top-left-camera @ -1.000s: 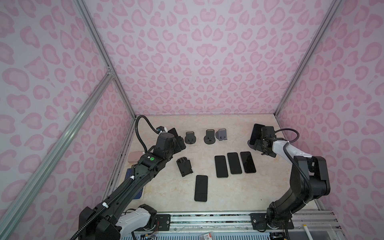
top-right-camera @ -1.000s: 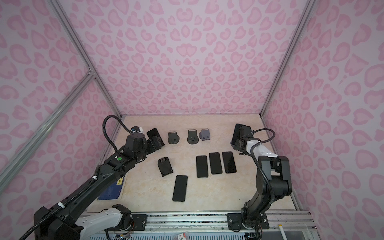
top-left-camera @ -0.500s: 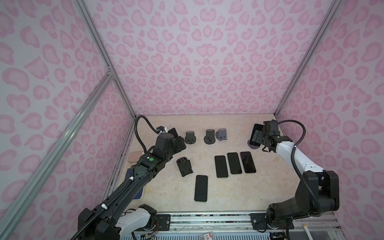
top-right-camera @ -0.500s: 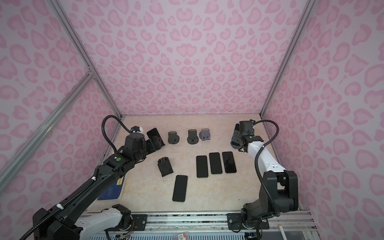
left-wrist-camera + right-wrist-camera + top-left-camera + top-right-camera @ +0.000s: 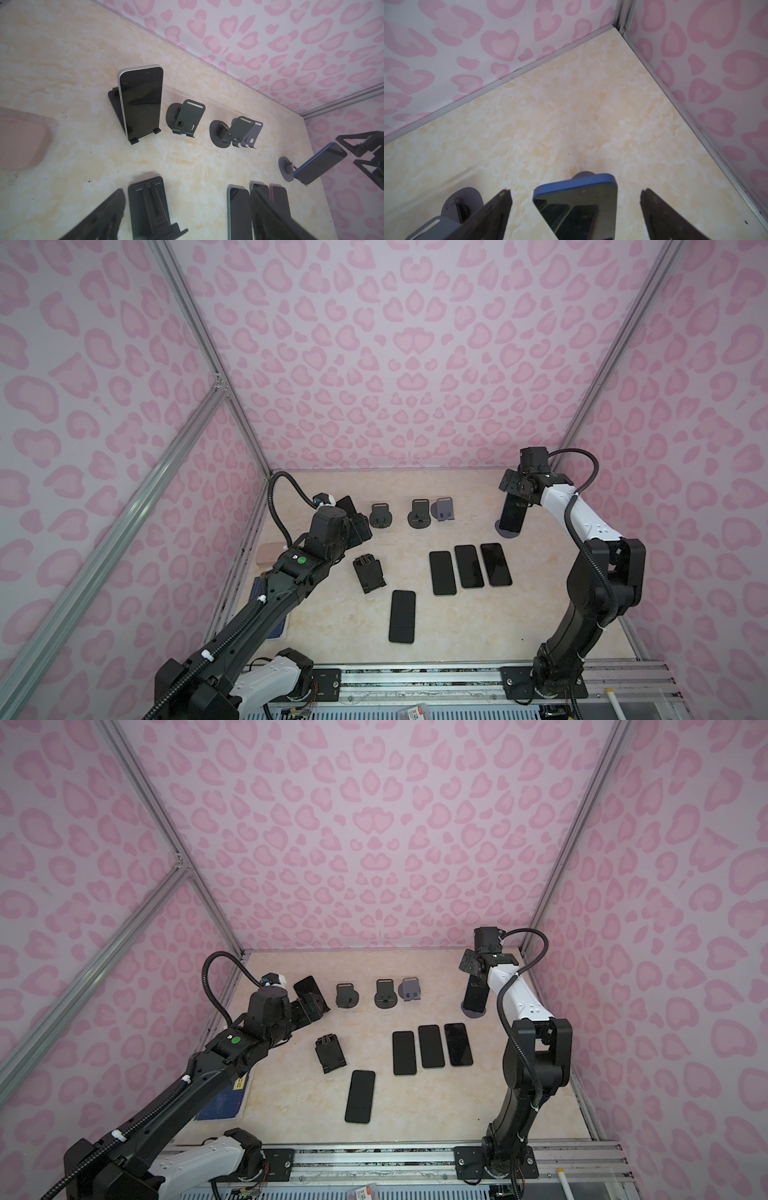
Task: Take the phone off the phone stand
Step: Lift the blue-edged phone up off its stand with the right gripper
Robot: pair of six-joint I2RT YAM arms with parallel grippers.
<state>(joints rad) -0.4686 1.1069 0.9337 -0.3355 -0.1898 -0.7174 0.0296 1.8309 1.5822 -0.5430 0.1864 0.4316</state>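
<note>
I need to lower my right gripper next over the blue-edged phone's top end (image 5: 515, 505) (image 5: 576, 187) and close on the phone's long sides, because the open fingertips are still above it with clear gaps.
A blue-edged phone (image 5: 512, 516) leans on a round grey stand (image 5: 509, 533) at the back right, seen in both top views. My right gripper (image 5: 575, 191) hangs over the phone's (image 5: 577, 199) top edge. It is open, one finger on each side with a clear gap to the phone. A second, white-edged phone (image 5: 141, 104) stands on a black stand (image 5: 113, 104) at the back left. My left gripper (image 5: 357, 526) hovers in front of it, open and holding nothing.
Three phones (image 5: 469, 566) lie flat in a row mid-table, with one more phone (image 5: 402, 616) nearer the front. A black stand (image 5: 368, 572) lies toppled. Three empty stands (image 5: 419, 512) line the back. A pink case (image 5: 270, 553) and a blue pad (image 5: 220, 1102) sit at the left wall.
My right arm has raised its elbow and brought the gripper up over the blue phone's top, with the jaws spread wider. The left arm has stayed where it was.
</note>
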